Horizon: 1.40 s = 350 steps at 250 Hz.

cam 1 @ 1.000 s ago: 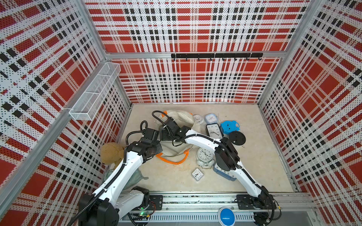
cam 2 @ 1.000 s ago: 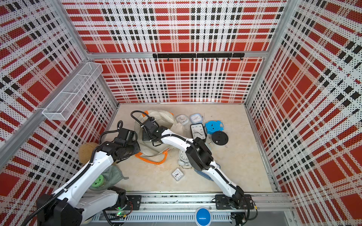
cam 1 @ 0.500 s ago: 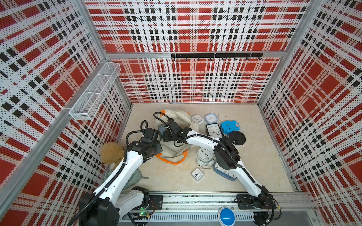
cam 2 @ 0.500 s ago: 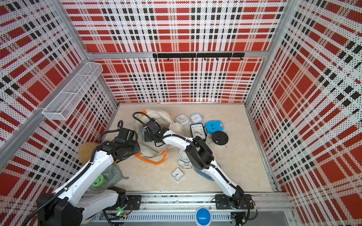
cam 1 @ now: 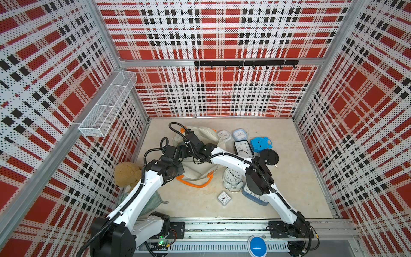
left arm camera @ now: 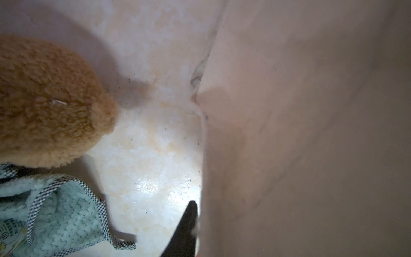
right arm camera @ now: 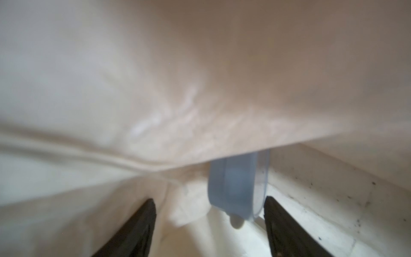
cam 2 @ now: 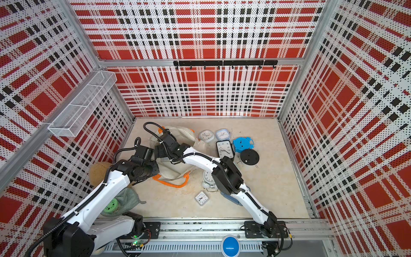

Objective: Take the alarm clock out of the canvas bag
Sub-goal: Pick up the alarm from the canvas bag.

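I will next shift my right gripper toward the finger that is nearer the pale blue alarm clock, which stands on edge. Then I will slide deeper and close across the clock's narrow rim point(right arm camera: 234, 186).
The cream canvas bag point(cam 1: 200, 170) point(cam 2: 175, 171) with orange handles lies at the back left of the table. My left gripper point(left arm camera: 201, 211) is shut on the bag's cloth point(left arm camera: 289, 133); one black finger point(left arm camera: 189, 222) shows and the other is behind the fabric. My right arm reaches across into the bag's mouth, so the right gripper point(cam 1: 183, 153) is largely hidden in both top views. In the right wrist view the right gripper point(right arm camera: 210, 222) is open inside the bag. A pale blue alarm clock point(right arm camera: 238, 187) stands on edge between its fingers, close to one finger point(right arm camera: 278, 227).
Several clocks lie outside the bag: a white twin-bell one point(cam 1: 232, 178), a small square one point(cam 1: 224, 197), a black-framed one point(cam 1: 243, 149), a blue one point(cam 1: 260, 144). A tan plush toy point(cam 1: 126, 170) and a teal cloth point(cam 1: 153, 202) lie by the left wall.
The right gripper's jaws have opened wider inside the bag. The left arm keeps its hold on the bag and has not moved.
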Available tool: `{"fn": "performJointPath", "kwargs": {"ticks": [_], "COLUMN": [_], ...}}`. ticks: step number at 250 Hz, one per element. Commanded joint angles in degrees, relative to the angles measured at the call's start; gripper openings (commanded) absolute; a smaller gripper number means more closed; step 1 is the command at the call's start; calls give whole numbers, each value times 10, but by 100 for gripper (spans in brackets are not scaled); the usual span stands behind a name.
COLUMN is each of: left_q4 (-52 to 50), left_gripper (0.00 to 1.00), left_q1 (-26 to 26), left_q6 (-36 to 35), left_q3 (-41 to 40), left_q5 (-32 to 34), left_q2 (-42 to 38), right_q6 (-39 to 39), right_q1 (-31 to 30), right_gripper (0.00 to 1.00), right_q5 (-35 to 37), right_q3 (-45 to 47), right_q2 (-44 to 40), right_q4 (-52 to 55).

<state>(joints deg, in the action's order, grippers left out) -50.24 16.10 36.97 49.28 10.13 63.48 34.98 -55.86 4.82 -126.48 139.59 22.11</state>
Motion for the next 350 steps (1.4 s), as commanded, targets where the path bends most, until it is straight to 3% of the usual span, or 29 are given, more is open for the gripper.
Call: {"fn": "performJointPath", "kwargs": {"ticks": [1,59,150,182,245,350], "left_q4": [-21,-31,-36,-38,-47,-51], "left_gripper": [23,23,23,23,23,23], "left_q1": [-5,-5,-5,-4,-4,-3], "left_q6": [-6,-12,-18,-19,-21,-23], "left_q3": [19,27,41,46,50,61], "left_q5": [8,9,9,8,8,10], "left_q2": [0,3,19,24,26,37], "right_q6": [6,8,11,9,2,-9], "right_q1": [3,7,14,16,18,23], "right_gripper": [79,77,73,64,48,35], "right_q5": [7,6,-1,-21,-131,-101], "right_q3": [-43,-142,-128,-127,-132,-81], "right_q2": [43,113,134,138,157,125], "right_q4": [0,42,33,15,-67,-52]}}
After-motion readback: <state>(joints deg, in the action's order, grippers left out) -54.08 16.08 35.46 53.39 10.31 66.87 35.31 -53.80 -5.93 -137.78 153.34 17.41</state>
